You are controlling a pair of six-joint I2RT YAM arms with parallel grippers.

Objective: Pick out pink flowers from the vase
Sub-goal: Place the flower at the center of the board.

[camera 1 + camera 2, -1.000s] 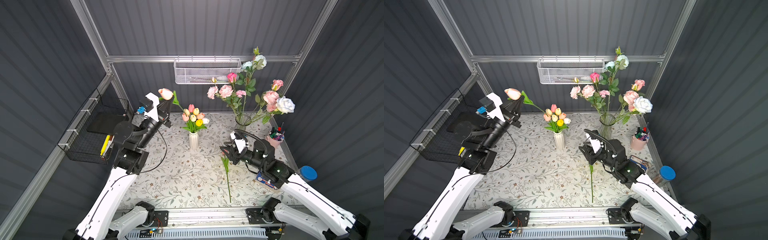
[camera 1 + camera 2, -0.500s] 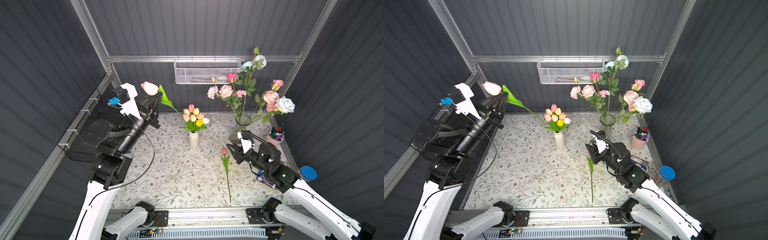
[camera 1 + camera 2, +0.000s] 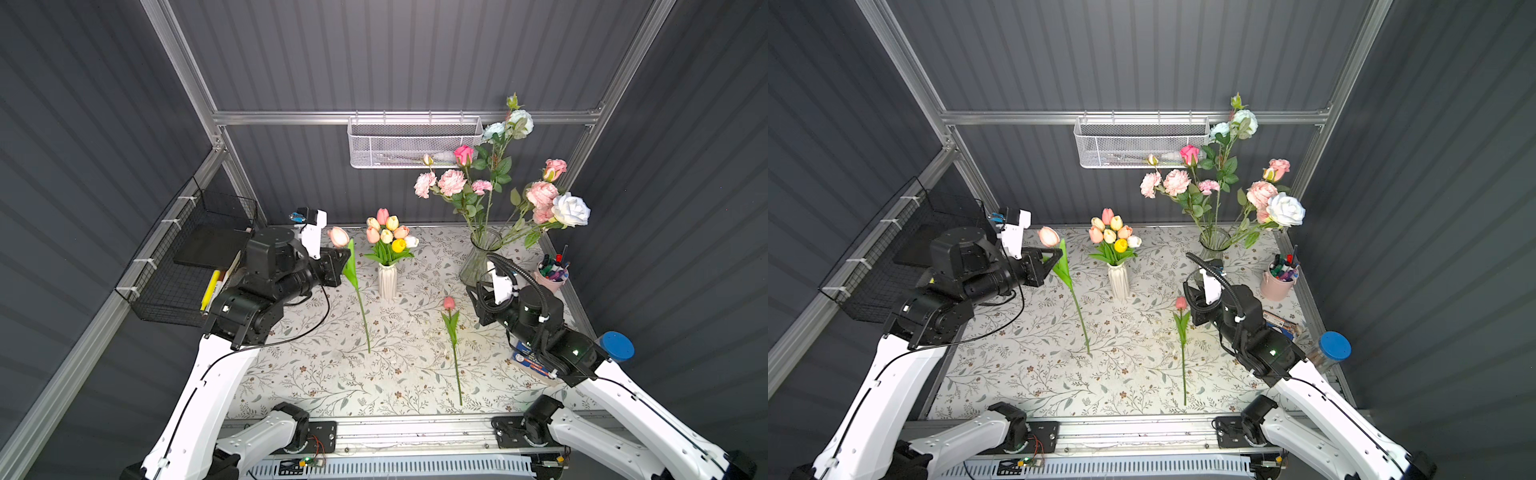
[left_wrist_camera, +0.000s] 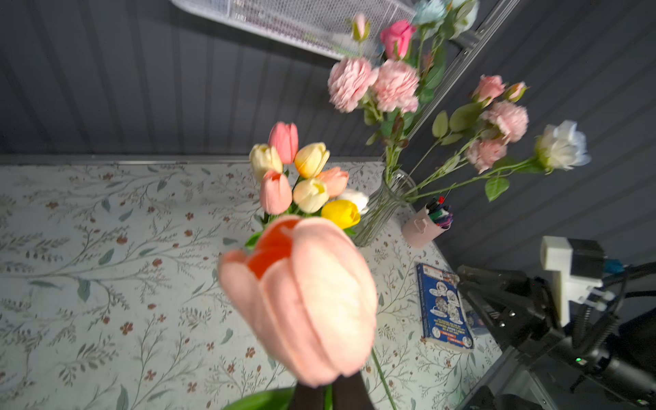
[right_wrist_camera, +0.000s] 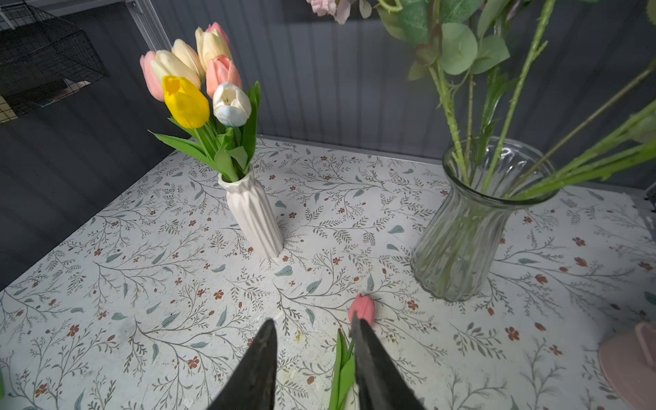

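Observation:
My left gripper goes down to the open mat beside the white vase [image 3: 387, 280] next and lets go of the stem, since the held tulip is already clear of the vase.
A pink tulip [image 3: 338, 237] [image 4: 305, 298] is held upright, my left gripper [image 3: 341, 261] [image 4: 326, 394] shut on its stem just under the bloom, left of the white vase [image 3: 387, 280]. Its stem hangs down to the mat. The vase holds pink, cream, yellow and white tulips [image 3: 388, 232]. A second pink tulip [image 3: 449, 302] [image 5: 362, 309] lies on the mat, bloom toward the back. My right gripper [image 3: 476, 305] [image 5: 312, 323] hovers open just right of that bloom, nothing between its fingers. A glass vase [image 3: 478, 257] holds pink roses and carnations [image 3: 451, 183] with white and pale blue roses.
A pink pen cup [image 3: 550, 278], a blue book [image 3: 530, 361] and a blue-lidded jar [image 3: 617, 345] stand along the right edge. A black wire basket [image 3: 187, 266] hangs on the left wall, a white mesh basket [image 3: 415, 143] on the back wall.
My left arm came almost straight down with the tulip beside the white vase. My right gripper drew back to the right from the lying tulip.

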